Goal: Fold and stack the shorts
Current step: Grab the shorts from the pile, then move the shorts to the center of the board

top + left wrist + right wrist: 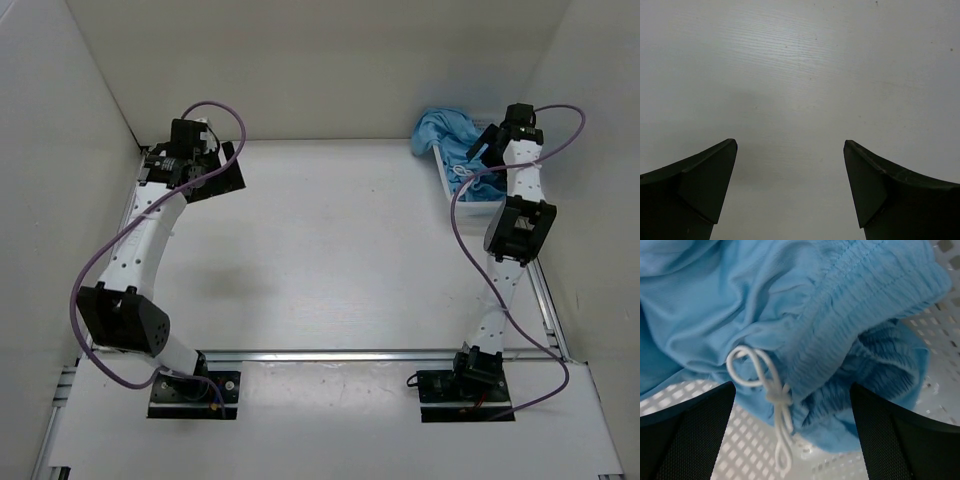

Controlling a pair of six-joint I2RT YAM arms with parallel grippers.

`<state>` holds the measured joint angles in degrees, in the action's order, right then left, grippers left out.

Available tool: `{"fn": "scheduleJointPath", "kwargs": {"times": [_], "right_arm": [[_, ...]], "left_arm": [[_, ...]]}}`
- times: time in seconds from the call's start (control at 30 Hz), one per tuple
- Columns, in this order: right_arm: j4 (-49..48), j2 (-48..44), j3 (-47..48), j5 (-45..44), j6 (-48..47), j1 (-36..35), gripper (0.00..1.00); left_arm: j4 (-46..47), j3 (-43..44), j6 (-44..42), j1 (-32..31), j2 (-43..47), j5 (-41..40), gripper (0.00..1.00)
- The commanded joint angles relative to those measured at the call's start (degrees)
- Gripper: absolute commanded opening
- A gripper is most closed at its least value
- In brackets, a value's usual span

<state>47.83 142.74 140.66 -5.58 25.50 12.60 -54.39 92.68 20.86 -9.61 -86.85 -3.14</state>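
My right gripper needs to go down into the basket next and close on the gathered waistband (860,295) beside the knotted drawstring.
The sky-blue shorts (445,135) lie crumpled in the white mesh basket (478,208) at the far right of the table, part of the fabric hanging over the basket's far edge. In the right wrist view the shorts (790,305) fill the frame, with gathered waistband (860,295) and knotted white drawstring (775,400). My right gripper (792,412) is open just above the waistband and holds nothing; from above it (485,150) hangs over the basket. My left gripper (790,167) is open and empty over bare table at the far left (215,165).
White walls enclose the table on the left, back and right. The basket floor (730,450) shows under the shorts. An aluminium rail (340,354) runs along the near edge, between the arm bases.
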Motion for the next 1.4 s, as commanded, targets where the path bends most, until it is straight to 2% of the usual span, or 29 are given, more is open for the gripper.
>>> {"fn": "scheduleJointPath", "kwargs": {"times": [0.0, 0.1, 0.13, 0.2, 0.23, 0.27, 0.3, 0.4, 0.47, 0.57, 0.77, 0.87, 0.93, 1.03, 1.17, 1.27, 1.37], "right_arm": [[-2.0, 3.3, 3.2, 2.1, 2.5, 0.3, 1.00], [-3.4, 5.9, 3.2, 3.6, 3.8, 0.3, 1.00], [-4.1, 5.9, 3.2, 3.6, 3.8, 0.3, 0.97], [-5.4, 6.8, 2.5, 5.1, 3.8, 0.3, 0.77], [-6.0, 6.8, 2.0, 5.9, 3.8, 0.3, 0.64], [-6.6, 6.2, 2.0, 5.9, 4.4, 0.3, 0.36], [-6.6, 5.6, 2.0, 5.4, 4.4, 0.3, 0.24], [-7.9, 1.7, 2.0, 4.9, 4.4, 0.3, 0.00], [-8.5, -1.3, 2.0, 4.2, 4.4, 0.3, 0.00], [-9.1, -10.8, 2.5, 3.7, 3.9, 0.3, 0.00], [-12.6, -28.5, 1.9, 11.0, 3.2, -3.0, 0.00], [-14.0, -35.8, 2.5, 13.2, 1.2, -7.8, 0.00], [-14.0, -40.0, 3.1, 17.4, 0.6, -11.1, 0.00], [-15.0, -45.5, 0.4, 19.3, 2.0, -16.9, 0.00], [-14.3, -49.9, -0.4, 20.1, -1.1, -29.5, 0.00], [-12.9, -53.3, -2.3, 18.4, -2.3, -34.2, 0.00], [-12.9, -56.3, -10.2, 16.9, -2.3, -35.3, 0.00]], "left_arm": [[0.3, 0.8, 0.6, -0.8, -1.4, 0.4, 1.00], [0.8, 2.1, 0.6, -0.9, -3.7, -0.1, 1.00], [0.8, 2.7, 0.6, -0.9, -4.2, -0.1, 1.00], [0.8, 2.7, 0.6, -0.9, -4.9, -0.1, 1.00], [0.8, 2.7, 0.6, -1.4, -4.9, -0.1, 1.00], [0.8, 3.3, 0.6, -1.4, -5.5, -0.1, 1.00], [0.8, 3.3, 0.6, -1.4, -5.5, -0.1, 1.00], [0.8, 3.3, 0.6, -1.4, -5.5, 0.4, 1.00], [0.8, 3.3, 0.6, -1.4, -5.5, 0.4, 1.00], [0.8, 3.8, 1.1, -1.4, -4.3, 1.0, 1.00], [0.3, 3.8, 1.1, -1.4, -2.3, 4.7, 1.00], [-0.4, 4.9, 2.2, -1.4, 0.3, 6.6, 1.00], [-1.1, 5.5, 3.0, 0.4, 1.4, 6.7, 1.00], [-2.7, 6.1, 4.1, 2.8, 2.8, 7.9, 1.00], [-6.2, 9.3, 4.1, 4.4, 3.4, 7.1, 1.00], [-8.6, 13.2, 4.1, 7.6, 5.1, 5.4, 1.00], [-10.4, 16.1, 3.5, 10.6, 6.8, 4.9, 1.00]]}}
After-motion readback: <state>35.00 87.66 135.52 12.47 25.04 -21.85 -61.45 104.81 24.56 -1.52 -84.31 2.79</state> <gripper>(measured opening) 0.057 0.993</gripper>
